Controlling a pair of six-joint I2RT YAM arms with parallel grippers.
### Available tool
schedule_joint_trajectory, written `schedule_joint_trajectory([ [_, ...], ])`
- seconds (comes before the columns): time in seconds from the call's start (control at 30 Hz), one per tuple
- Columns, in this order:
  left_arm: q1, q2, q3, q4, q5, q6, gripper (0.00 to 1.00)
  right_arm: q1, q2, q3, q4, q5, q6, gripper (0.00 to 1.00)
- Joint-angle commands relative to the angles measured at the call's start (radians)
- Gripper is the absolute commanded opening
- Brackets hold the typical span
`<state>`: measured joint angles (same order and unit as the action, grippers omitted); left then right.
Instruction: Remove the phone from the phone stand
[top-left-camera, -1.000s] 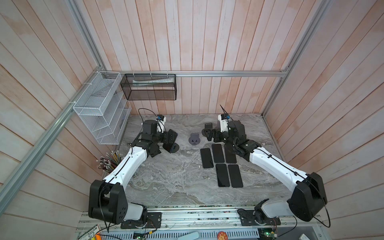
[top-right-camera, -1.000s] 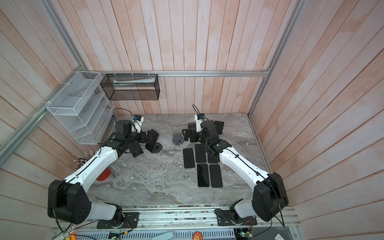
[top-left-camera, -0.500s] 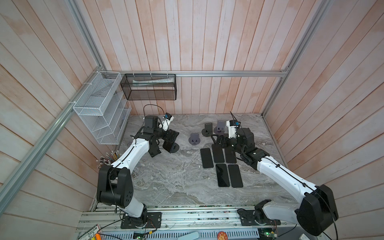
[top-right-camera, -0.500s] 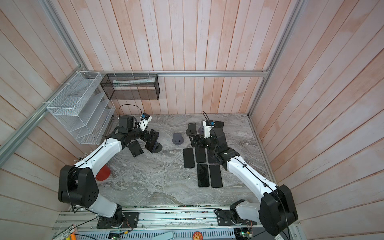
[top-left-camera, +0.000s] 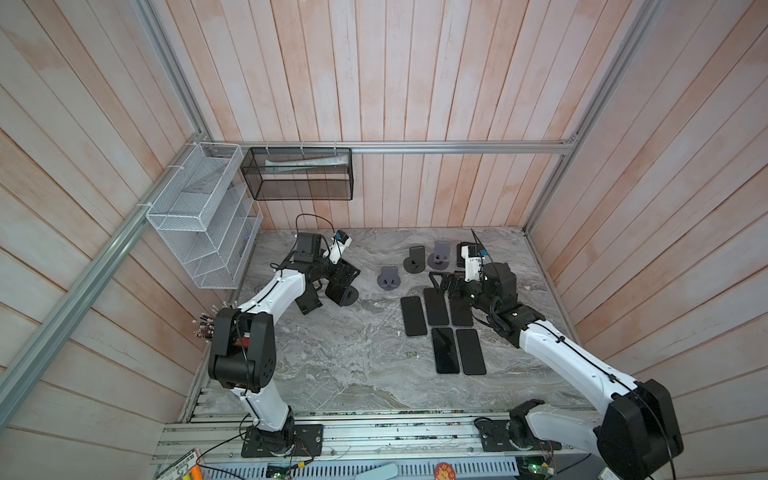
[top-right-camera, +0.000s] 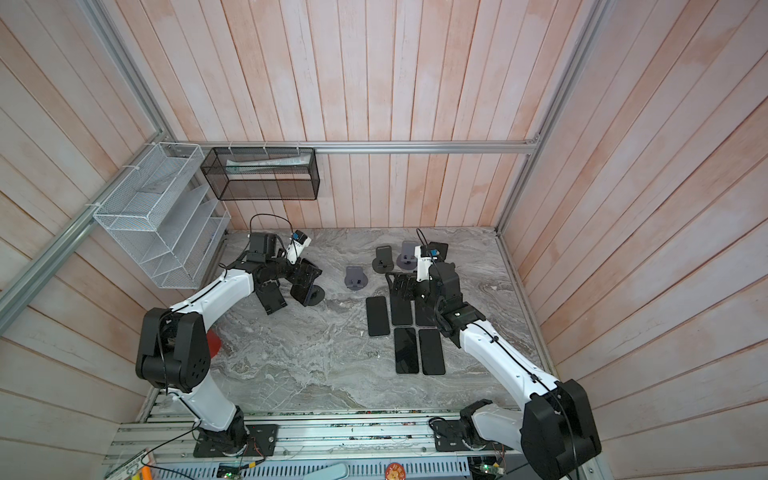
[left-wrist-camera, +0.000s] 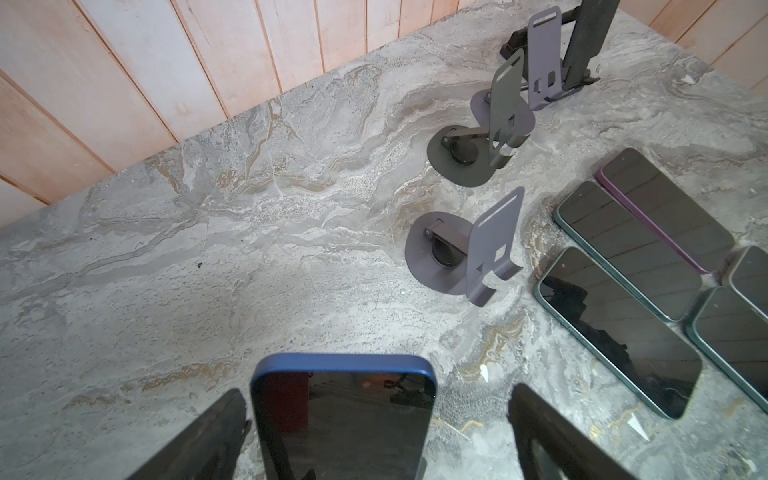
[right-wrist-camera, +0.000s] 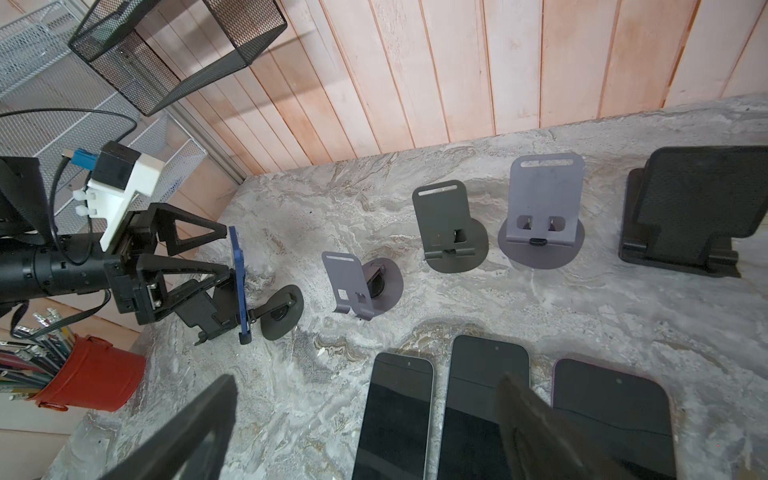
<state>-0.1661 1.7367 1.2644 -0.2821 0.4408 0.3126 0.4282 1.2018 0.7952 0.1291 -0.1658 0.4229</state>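
Observation:
I will ease my left gripper closer around the phone's upper side edges and close both fingers, as one is still well clear.
The phone (left-wrist-camera: 345, 419), dark-screened with a blue edge, leans upright in a black phone stand (right-wrist-camera: 282, 312) at the table's left side; it shows in both top views (top-left-camera: 337, 286) (top-right-camera: 302, 284). My left gripper (left-wrist-camera: 376, 392) is open with one finger on each side of the phone's top. One finger sits close against the phone's edge and the other stands well clear. From the right wrist view the left gripper (right-wrist-camera: 226, 254) reaches the phone (right-wrist-camera: 239, 282) from its screen side. My right gripper (top-left-camera: 446, 282) hangs open and holds nothing, above the flat phones.
Several phones (top-left-camera: 436, 307) lie flat in rows at centre right. Empty stands are behind them: purple (top-left-camera: 388, 278), dark grey (top-left-camera: 415, 259), purple (top-left-camera: 440, 255), wide black (right-wrist-camera: 698, 208). Another black stand (top-left-camera: 308, 302) sits beside the left gripper. A red pencil cup (right-wrist-camera: 91, 374) and wire racks (top-left-camera: 199, 216) are at the left.
The left arm has moved lower while its gripper stays around the phone. The right gripper has drawn back from the rear stands to above the flat phones.

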Motion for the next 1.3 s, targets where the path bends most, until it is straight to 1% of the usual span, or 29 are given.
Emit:
schedule_joint_trajectory([
  [0.0,0.002,0.024,0.006,0.023,-0.012,0.007,1.00,-0.008,0.001,-0.008,0.036,-0.023,0.011,0.98],
  [0.2,0.001,0.026,-0.001,0.044,-0.042,0.002,1.00,-0.014,0.011,-0.017,0.050,-0.031,0.016,0.98],
  [0.4,0.000,0.047,0.008,0.053,-0.053,0.020,0.98,-0.014,0.015,-0.019,0.052,-0.039,0.018,0.98],
  [0.6,0.000,0.075,0.035,0.019,-0.028,0.029,0.95,-0.014,0.017,-0.022,0.050,-0.040,0.014,0.98],
  [0.77,0.002,0.085,0.040,0.021,-0.007,0.009,0.94,-0.015,0.019,-0.024,0.059,-0.046,0.013,0.98],
  [1.03,0.005,0.091,0.049,0.009,0.004,-0.002,0.87,-0.015,0.016,-0.026,0.062,-0.047,0.011,0.97],
  [1.27,0.004,0.079,0.048,-0.005,0.000,-0.020,0.77,-0.015,0.006,-0.030,0.066,-0.063,0.019,0.96],
])
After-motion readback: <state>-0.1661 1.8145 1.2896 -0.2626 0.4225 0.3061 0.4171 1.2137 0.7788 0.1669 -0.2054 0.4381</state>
